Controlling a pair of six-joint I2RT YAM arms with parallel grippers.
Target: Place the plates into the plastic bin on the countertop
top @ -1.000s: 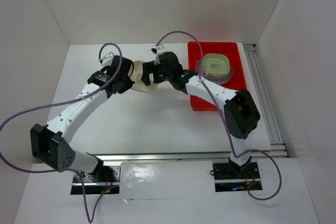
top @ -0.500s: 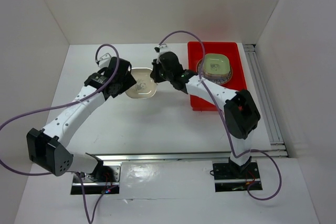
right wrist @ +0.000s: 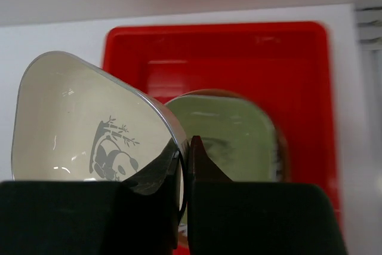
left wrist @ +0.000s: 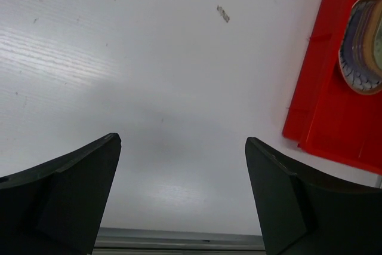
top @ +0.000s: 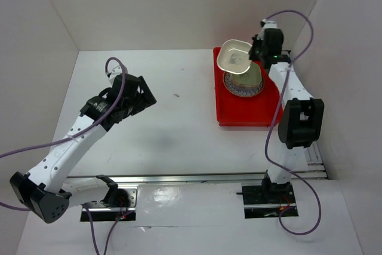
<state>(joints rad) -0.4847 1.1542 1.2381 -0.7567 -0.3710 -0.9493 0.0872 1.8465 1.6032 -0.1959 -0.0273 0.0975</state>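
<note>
The cream plate hangs off-center from that green plate (right wrist: 233,135), so my right gripper will move toward the metal bar and lower the cream plate onto the green one.
My right gripper (top: 253,56) is shut on the rim of a cream plate (top: 234,55) with a panda drawing (right wrist: 83,129), held tilted in the air over the red plastic bin (top: 242,108). Below it in the bin lies a green plate (right wrist: 233,135) stacked on the round brown-rimmed plate (top: 243,86). My left gripper (top: 145,92) hangs open and empty over the white countertop (top: 173,129), well left of the bin. Its wrist view shows the bin's edge (left wrist: 322,88) and part of the round plate (left wrist: 361,46) at the right.
White walls bound the countertop on the left, back and right. A metal rail (top: 301,111) runs along the bin's right side. A small dark speck (top: 176,94) lies on the countertop between the left gripper and the bin.
The left gripper let go of the cream plate and drew back left, opening wide. The right gripper closed on the plate and carried it right, over the bin.
</note>
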